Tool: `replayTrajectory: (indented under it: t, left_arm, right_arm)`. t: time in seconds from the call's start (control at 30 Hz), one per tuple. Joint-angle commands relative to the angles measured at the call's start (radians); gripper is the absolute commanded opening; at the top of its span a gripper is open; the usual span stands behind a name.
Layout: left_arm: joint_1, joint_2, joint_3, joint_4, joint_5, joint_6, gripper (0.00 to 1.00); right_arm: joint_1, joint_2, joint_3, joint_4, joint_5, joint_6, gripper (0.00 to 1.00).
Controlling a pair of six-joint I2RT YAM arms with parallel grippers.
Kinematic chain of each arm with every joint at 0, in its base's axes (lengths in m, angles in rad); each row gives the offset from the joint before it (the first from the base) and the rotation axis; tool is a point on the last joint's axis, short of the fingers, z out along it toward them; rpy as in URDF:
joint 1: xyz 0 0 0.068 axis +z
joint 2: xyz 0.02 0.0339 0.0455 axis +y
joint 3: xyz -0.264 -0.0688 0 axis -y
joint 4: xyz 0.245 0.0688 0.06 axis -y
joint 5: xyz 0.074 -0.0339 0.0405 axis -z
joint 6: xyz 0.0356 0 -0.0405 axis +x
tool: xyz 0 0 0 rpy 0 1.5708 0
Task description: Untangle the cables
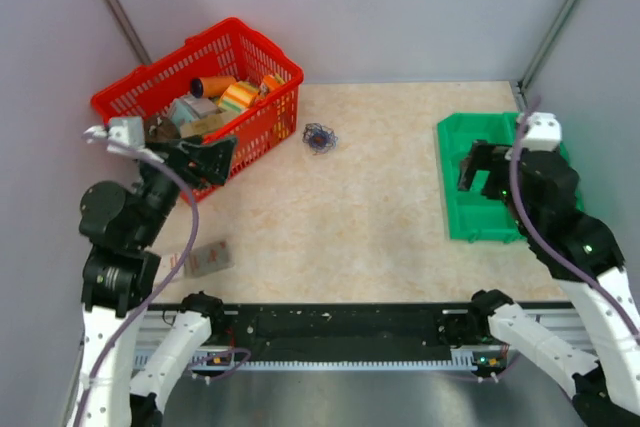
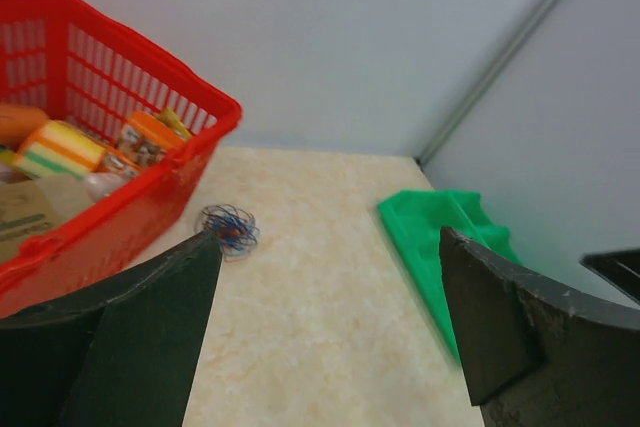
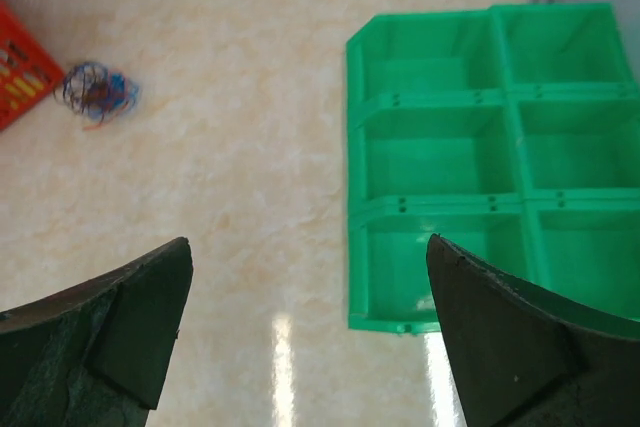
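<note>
My left gripper swings outward past the basket's edge next. It then tilts downward and lowers onto the cables' wires (image 1: 319, 138) (image 2: 229, 231), since the wires lie low on the table.
The cables (image 1: 320, 138) are a small tangle of thin dark wires with blue and red hints, lying on the table just right of the red basket. They also show in the left wrist view (image 2: 228, 228) and the right wrist view (image 3: 97, 93). My left gripper (image 1: 205, 159) is open and empty, raised at the basket's near right corner, well short of the cables. My right gripper (image 1: 478, 169) is open and empty above the green tray, far right of the cables.
A red basket (image 1: 262, 133) full of packets stands at the back left. A green compartment tray (image 1: 452, 187) with empty cells sits at the right. A flat packet (image 1: 207, 259) lies near the front left. Grey walls close in the back and sides.
</note>
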Motion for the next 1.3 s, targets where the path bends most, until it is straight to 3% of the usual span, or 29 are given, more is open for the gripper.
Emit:
replayTrajectory:
  t: [0.0,0.1,0.23,0.27,0.33,0.7,0.8,1.0,1.2,1.27]
  left_arm:
    - [-0.004,0.161,-0.014,0.033,0.315,-0.037,0.93]
    - [-0.121,0.244,-0.034,0.037,0.228,-0.025,0.91]
    - [-0.417,0.427,0.042,-0.040,-0.179,0.120,0.92]
    - [-0.470,0.501,0.071,-0.069,-0.312,0.147,0.92]
    - [-0.510,0.642,0.143,-0.103,-0.405,0.196,0.92]
    - [-0.507,1.345,0.528,-0.134,-0.671,0.251,0.93]
    - [-0.469,1.452,0.648,-0.146,-0.642,0.257,0.94]
    - [-0.398,1.644,0.834,-0.209,-0.593,0.250,0.84]
    - [-0.397,1.749,0.868,-0.207,-0.538,0.297,0.82]
    - [-0.394,1.758,0.866,-0.204,-0.545,0.302,0.73]
  right_arm:
    - [-0.007,0.110,-0.048,0.031,-0.246,0.096,0.99]
    - [-0.007,0.147,-0.088,0.080,-0.396,0.099,0.99]
    - [-0.007,0.127,-0.129,0.114,-0.487,0.092,0.99]
    - [-0.007,0.110,-0.140,0.122,-0.489,0.092,0.99]
    - [-0.006,0.054,-0.157,0.131,-0.481,0.093,0.99]
    - [-0.007,-0.336,-0.185,0.143,-0.380,0.102,0.99]
    - [-0.006,-0.373,-0.182,0.134,-0.380,0.096,0.99]
    - [-0.006,-0.375,-0.180,0.116,-0.395,0.116,0.99]
    - [-0.006,-0.347,-0.185,0.119,-0.415,0.145,0.99]
    - [-0.007,-0.335,-0.189,0.122,-0.429,0.157,0.99]
